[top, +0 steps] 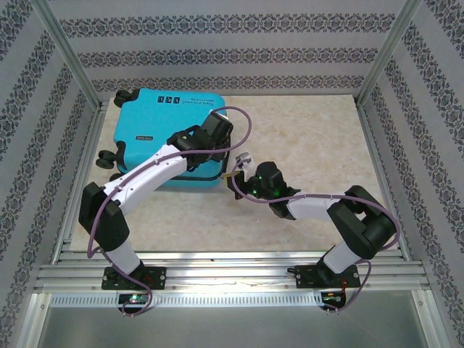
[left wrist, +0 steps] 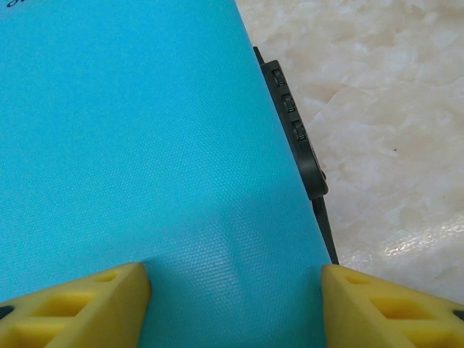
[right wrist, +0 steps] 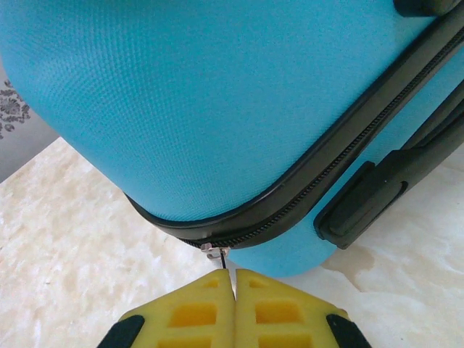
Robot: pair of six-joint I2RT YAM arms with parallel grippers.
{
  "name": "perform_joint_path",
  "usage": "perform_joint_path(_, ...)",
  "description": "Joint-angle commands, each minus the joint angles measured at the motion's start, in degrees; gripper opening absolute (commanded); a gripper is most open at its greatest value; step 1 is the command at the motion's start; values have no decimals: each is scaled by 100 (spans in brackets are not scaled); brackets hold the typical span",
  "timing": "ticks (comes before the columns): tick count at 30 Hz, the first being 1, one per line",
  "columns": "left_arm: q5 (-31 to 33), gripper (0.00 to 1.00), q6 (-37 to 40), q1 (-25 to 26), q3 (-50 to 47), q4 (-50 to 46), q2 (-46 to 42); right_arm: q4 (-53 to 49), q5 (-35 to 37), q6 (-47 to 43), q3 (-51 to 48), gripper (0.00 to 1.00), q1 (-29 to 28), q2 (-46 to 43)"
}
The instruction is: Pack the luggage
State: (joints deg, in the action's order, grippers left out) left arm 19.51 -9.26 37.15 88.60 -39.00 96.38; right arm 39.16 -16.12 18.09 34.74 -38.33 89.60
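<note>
Next, my right gripper will draw away from the suitcase, then open and return to the band's curved corner (top: 220, 177) (right wrist: 210, 243), because only the zipper pull's end meets its fingertips.
The turquoise luggage (top: 159, 119) lies flat and closed at the back left of the table, wheels to the left. My left gripper (top: 205, 148) presses down on its right part, open, with its yellow fingertips (left wrist: 94, 297) spread wide across the bare shell (left wrist: 145, 145) and nothing between them. My right gripper (top: 233, 179) is at the suitcase's near right corner, shut on the small metal zipper pull (right wrist: 217, 254) that hangs from the black zipper band (right wrist: 304, 181). The shell (right wrist: 203, 94) bulges above that band.
A black combination lock (left wrist: 290, 109) sits on the suitcase's right edge, and a black side handle (right wrist: 377, 196) lies just right of the zipper pull. Black wheels (top: 109, 156) stick out on the left side. Pale marbled table (top: 304, 138) stretches to the right, ringed by metal frame posts.
</note>
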Motion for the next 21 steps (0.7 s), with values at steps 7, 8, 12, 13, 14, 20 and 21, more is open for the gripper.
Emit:
perform_joint_path(7, 171, 60, 214, -749, -817, -1181, -232, 24, 1329, 499, 82, 0, 725, -318)
perform_joint_path(8, 81, 60, 214, -814, -896, -1107, -255, 27, 1273, 634, 94, 0, 812, -303)
perform_joint_path(12, -174, 59, 195, -985, -1105, -898, -218, 184, 675, 1398, 107, 0, 1168, -201)
perform_joint_path(13, -184, 58, 196, -994, -1123, -881, -200, 207, 556, 1565, 103, 0, 1218, -168)
perform_joint_path(14, -191, 58, 194, -998, -1134, -865, -181, 246, 444, 1699, 94, 0, 1284, -130)
perform_joint_path(20, -305, 57, 214, -1025, -1121, -855, -170, 374, -718, 2067, 185, 0, 1504, 157)
perform_joint_path(21, -375, 57, 201, -1023, -1108, -831, -180, 404, -1033, 1974, 228, 0, 1475, 245)
